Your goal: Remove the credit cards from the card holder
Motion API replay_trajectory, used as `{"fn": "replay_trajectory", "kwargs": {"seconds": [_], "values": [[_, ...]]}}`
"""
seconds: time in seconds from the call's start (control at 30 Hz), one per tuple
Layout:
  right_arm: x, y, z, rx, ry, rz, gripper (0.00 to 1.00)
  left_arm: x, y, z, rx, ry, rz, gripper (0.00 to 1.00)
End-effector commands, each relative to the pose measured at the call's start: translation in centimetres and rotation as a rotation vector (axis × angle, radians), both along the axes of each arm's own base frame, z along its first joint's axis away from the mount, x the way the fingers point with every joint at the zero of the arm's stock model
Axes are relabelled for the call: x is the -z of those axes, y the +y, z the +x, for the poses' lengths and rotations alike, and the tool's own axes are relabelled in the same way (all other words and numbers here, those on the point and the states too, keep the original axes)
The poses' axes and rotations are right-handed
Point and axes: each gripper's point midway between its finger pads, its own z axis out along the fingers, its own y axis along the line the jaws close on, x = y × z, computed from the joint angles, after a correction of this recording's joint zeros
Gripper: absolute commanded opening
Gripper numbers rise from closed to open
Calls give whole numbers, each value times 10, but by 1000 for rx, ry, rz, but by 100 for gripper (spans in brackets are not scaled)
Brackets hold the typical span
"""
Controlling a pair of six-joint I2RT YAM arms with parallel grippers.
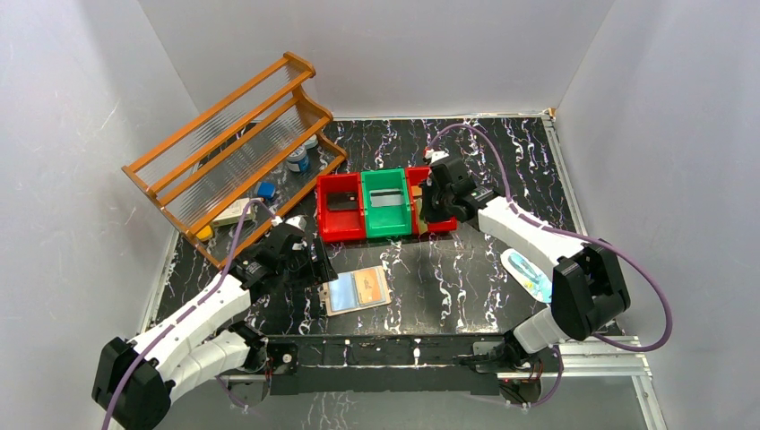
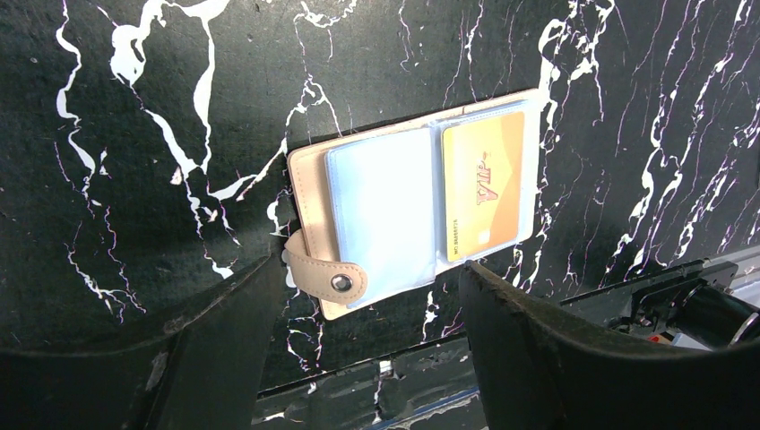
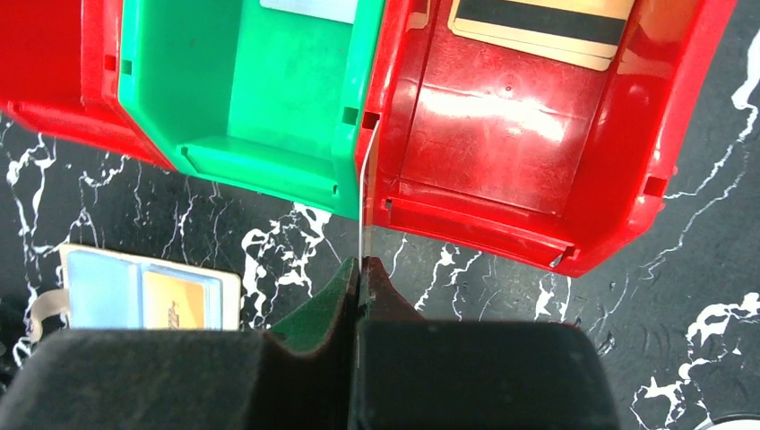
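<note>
My right gripper needs to move outward and down next, turning, over the black-striped card (image 1: 417,191) (image 3: 542,27) to release inside the red bin, as the held card still overhangs the bin's divider.
The tan card holder (image 1: 357,289) lies open on the black marbled table, pale blue sleeves up. An orange-gold credit card (image 2: 484,184) sits in its right sleeve. My left gripper (image 2: 369,269) hangs open just at the holder's (image 2: 381,215) near edge by the snap strap, touching nothing. My right gripper (image 3: 361,266) is shut on a thin card (image 3: 361,206) seen edge-on, over the wall between the green bin (image 3: 233,98) and the right red bin (image 3: 502,134). A card with a black stripe (image 3: 538,27) lies in that red bin. A grey card (image 1: 387,199) lies in the green bin.
Three joined bins stand mid-table; the left red bin (image 1: 341,208) holds a dark card. A wooden rack (image 1: 233,148) with small items stands at the back left. A white-and-teal oval object (image 1: 527,273) lies by the right arm.
</note>
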Motion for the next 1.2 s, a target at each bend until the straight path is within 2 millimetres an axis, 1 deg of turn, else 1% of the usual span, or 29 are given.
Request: {"fn": "replay_trajectory", "kwargs": {"seconds": [0.0, 0.1, 0.17, 0.23, 0.33, 0.47, 0.53, 0.6, 0.73, 0.8, 0.87, 0.93, 1.03, 1.17], "values": [[-31, 24, -4, -137, -35, 102, 0, -3, 0, 0, 1, -3, 5, 72], [-31, 29, -10, -175, -15, 125, 0, -3, 0, -1, 0, 0, 2, 72], [-30, 26, -12, -166, -7, 111, 0, -1, 0, -2, -4, 4, 0, 72], [-32, 18, -7, -136, -25, 76, 0, -1, 0, -2, -2, 4, -1, 72], [-45, 5, 6, -98, -111, 13, 0, -3, 0, -2, 2, 1, -2, 72], [-77, -11, 30, -66, -300, -61, 0, -3, 1, -2, 2, -2, 2, 72], [-85, -21, 41, -64, -400, -122, 0, -4, 1, -2, 0, -3, 1, 72], [-88, -26, 47, -119, -486, -189, 0, -5, 1, -1, 0, -7, -1, 72], [-79, -25, 57, -326, -616, -352, 0, -6, 3, -1, -2, -16, 8, 72], [-65, -21, 60, -454, -614, -431, 0, -8, 4, -1, -5, -21, 11, 72], [-51, -23, 67, -523, -567, -492, 0, -9, 5, -2, -6, -25, 12, 72], [-40, -21, 73, -592, -537, -513, 0, -11, 6, -2, -8, -28, 13, 72], [-32, -19, 85, -664, -558, -537, 0, -12, 8, -2, -14, -30, 21, 72], [-24, -28, 95, -756, -575, -579, 0, -16, 12, -2, -28, -38, 29, 73]]}}
